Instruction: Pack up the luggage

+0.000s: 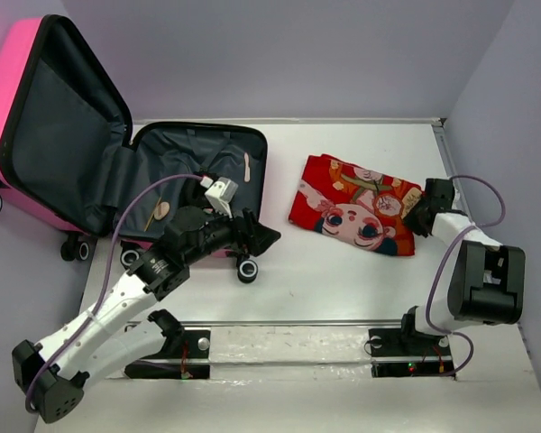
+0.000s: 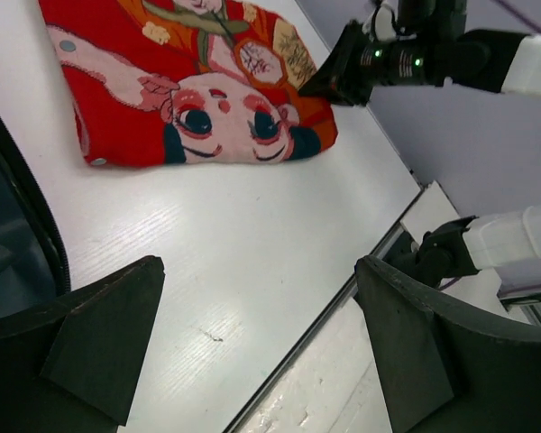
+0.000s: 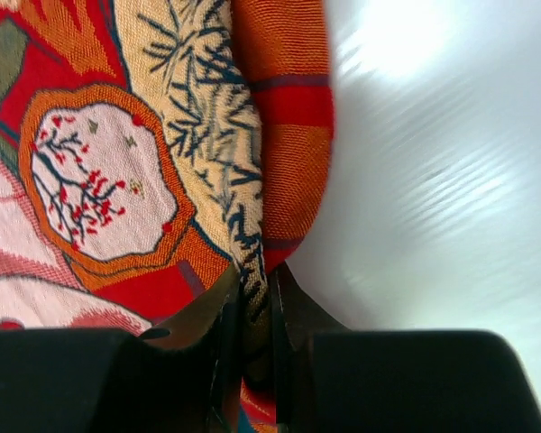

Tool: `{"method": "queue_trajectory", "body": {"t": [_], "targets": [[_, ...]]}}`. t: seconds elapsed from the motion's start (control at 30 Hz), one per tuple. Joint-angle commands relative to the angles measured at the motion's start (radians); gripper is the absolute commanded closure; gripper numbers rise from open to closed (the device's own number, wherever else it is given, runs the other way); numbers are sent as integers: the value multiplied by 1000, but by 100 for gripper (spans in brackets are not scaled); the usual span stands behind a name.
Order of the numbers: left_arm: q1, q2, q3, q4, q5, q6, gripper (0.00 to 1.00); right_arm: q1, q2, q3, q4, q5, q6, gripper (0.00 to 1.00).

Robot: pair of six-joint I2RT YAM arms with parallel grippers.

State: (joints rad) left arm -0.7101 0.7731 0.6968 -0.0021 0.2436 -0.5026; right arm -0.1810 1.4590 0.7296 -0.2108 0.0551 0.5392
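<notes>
Next, my right gripper will lift the cloth's edge, move left in the top view and release it inside the luggage's lined base (image 1: 229, 168), since that lies open.
The hot-pink luggage (image 1: 22, 99) lies open at the far left, its dark grey lining (image 1: 198, 167) facing up and its lid raised. A folded red patterned cloth (image 1: 359, 205) with a cartoon face lies on the table right of it; it also shows in the left wrist view (image 2: 189, 99) and the right wrist view (image 3: 162, 153). My right gripper (image 3: 255, 302) is shut on the cloth's right edge; in the top view it (image 1: 422, 215) sits at that edge. My left gripper (image 1: 266, 236) is open and empty, high over the table beside the luggage's near right corner, its fingers (image 2: 108, 334) spread wide.
A black wheel (image 1: 247, 269) of the luggage sits just below my left gripper. A metal rail (image 1: 288, 323) runs along the near table edge. Purple walls close the back and right sides. My right arm (image 2: 451, 59) shows in the left wrist view.
</notes>
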Motion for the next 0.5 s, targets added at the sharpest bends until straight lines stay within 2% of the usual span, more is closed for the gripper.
{"method": "queue_trajectory", "body": {"t": [0.0,0.13,0.27,0.33,0.37,0.47], "targets": [[-89,110,88,44,-72,-4,1,-17,-64,108,-73,336,-143,93],[-155,225,194,13,-187,24,1,-26,-101,106,-65,329,-162,93],[-161,448,329,-24,-337,50,1,-26,-155,16,13,206,-137,93],[-161,593,491,-54,-378,73,1,-26,-152,-31,59,166,-140,93],[-161,644,492,-70,-379,81,1,-26,-147,-32,59,158,-140,93],[-154,866,700,-139,-447,134,1,-26,-137,-30,77,135,-156,93]]}}
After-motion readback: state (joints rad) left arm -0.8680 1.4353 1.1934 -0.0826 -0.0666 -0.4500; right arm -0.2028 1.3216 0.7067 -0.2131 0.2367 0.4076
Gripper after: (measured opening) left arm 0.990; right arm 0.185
